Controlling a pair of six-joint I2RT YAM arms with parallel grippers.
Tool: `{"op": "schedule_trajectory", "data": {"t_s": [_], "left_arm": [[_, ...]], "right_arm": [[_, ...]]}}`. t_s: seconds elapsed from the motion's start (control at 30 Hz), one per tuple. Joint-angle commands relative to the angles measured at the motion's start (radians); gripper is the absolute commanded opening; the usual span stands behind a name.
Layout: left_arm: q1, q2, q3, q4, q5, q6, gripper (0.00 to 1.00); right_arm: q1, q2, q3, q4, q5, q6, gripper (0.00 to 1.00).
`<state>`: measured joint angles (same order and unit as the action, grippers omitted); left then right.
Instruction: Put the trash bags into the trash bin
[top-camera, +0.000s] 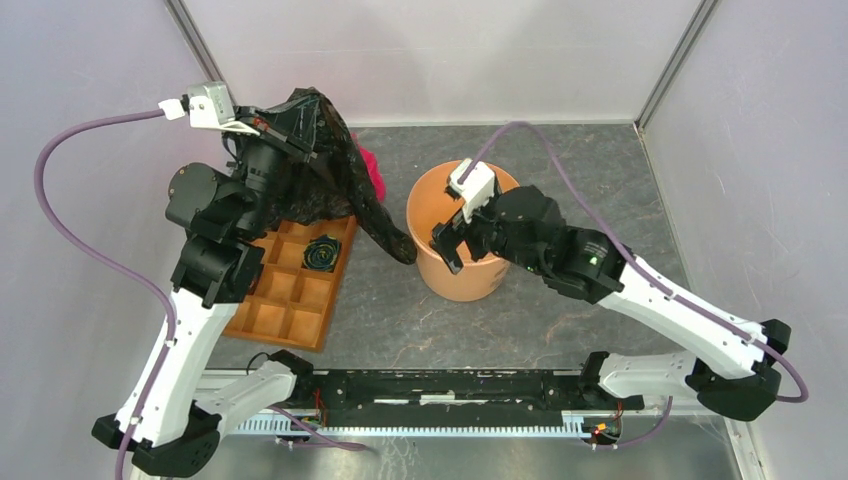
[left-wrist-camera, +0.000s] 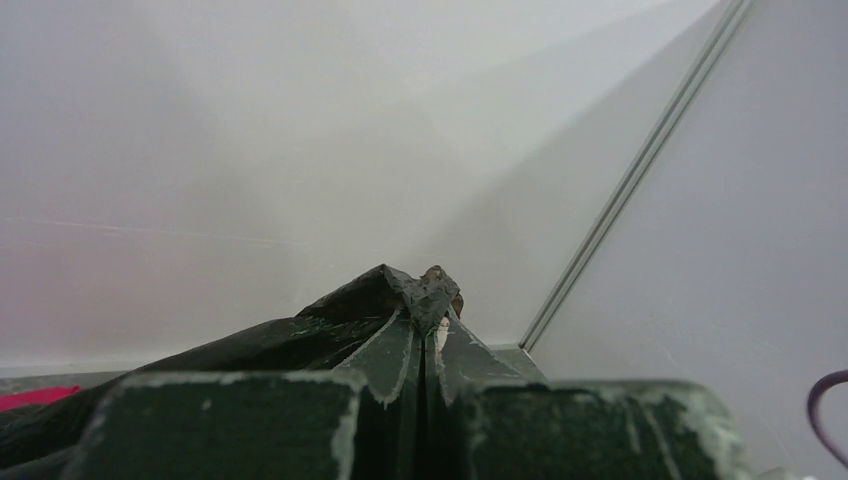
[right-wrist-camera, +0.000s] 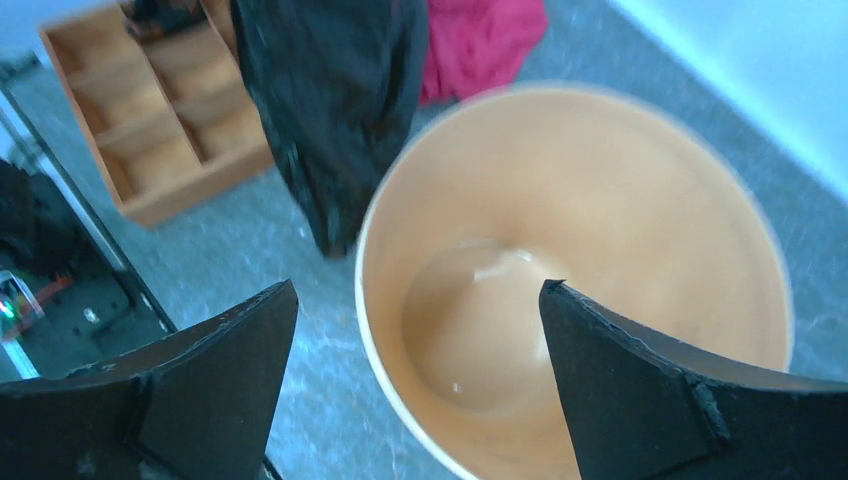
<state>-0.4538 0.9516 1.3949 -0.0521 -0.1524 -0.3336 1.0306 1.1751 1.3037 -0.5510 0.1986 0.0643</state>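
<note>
The right gripper will next swing and tilt up onto the bag's upper edge that faces the bin, because that edge hangs to the gripper's left in the top view.
The black crinkly trash bag hangs from my left gripper, raised at the back left; its lower tip reaches down beside the bin's left side. In the left wrist view the gripper is shut on a pinch of the bag. The terracotta-orange trash bin stands upright at the table's middle and is empty inside. My right gripper is open above the bin's near-left rim, one finger outside and one over the inside. The bag also shows in the right wrist view.
A flat orange-brown compartment tray lies left of the bin, with a small dark coiled roll with a green centre in it. A red cloth lies behind the bag. Enclosure walls stand at the back and both sides.
</note>
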Motion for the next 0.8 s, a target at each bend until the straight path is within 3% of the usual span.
{"op": "schedule_trajectory", "data": {"t_s": [0.0,0.27,0.43,0.5,0.63,0.77], "left_arm": [[-0.002,0.007,0.048,0.077,0.033,0.044,0.02],[-0.002,0.015,0.081,0.11,0.056,0.026,0.02],[-0.002,0.024,0.097,0.132,0.088,0.0,0.02],[-0.002,0.022,0.102,0.135,0.098,-0.009,0.02],[-0.003,-0.002,0.092,0.134,0.112,-0.035,0.02],[-0.002,-0.039,0.077,0.123,0.132,-0.048,0.02]], "right_arm": [[0.003,0.011,0.134,0.117,-0.028,-0.028,0.98],[0.003,0.169,0.197,0.476,-0.251,0.192,0.98],[0.008,0.296,0.269,0.542,-0.238,0.297,0.98],[0.01,0.327,0.284,0.542,-0.158,0.324,0.97],[0.009,0.324,0.264,0.577,0.001,0.353,0.8],[0.009,0.296,0.23,0.662,0.063,0.385,0.33]]}}
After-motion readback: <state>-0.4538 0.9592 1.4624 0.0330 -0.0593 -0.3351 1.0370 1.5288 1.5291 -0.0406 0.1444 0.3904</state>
